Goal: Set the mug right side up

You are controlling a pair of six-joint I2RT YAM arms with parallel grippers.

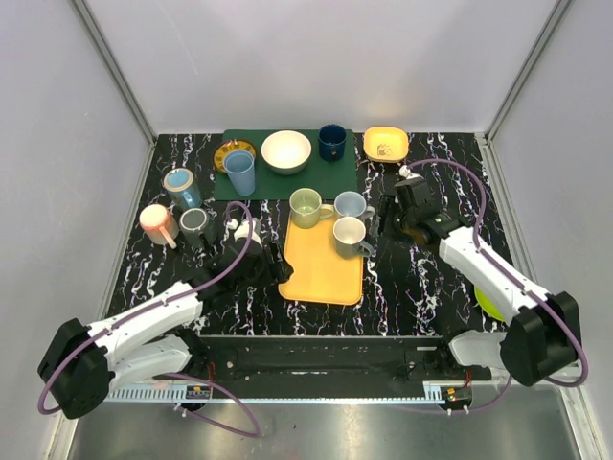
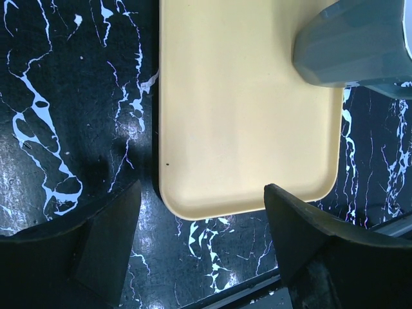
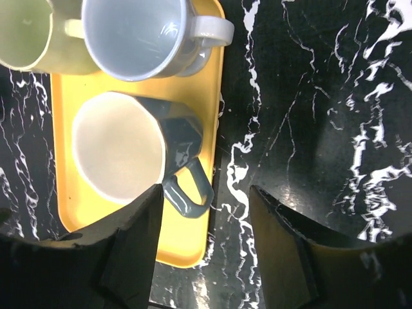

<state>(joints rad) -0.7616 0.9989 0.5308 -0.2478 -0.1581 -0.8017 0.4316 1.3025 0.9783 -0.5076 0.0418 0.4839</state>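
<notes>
Next, my right gripper goes left in the top view, turning and lowering onto the handle. The grey mug's handle points at an angle to its fingers.
A grey mug with a cream inside stands upright, mouth up, on the yellow tray. In the right wrist view, the mug has its handle pointing toward the tray's right edge. My right gripper is open and empty, just right of the handle and not touching it; it also shows in the top view. My left gripper is open and empty over the tray's near-left corner; the top view shows it too. The grey mug's side shows in the left wrist view.
A green mug and a pale blue mug stand on the tray's far end. Three mugs stand at the left. A green mat at the back holds a blue cup, white bowl and navy mug. A yellow bowl sits at the back right.
</notes>
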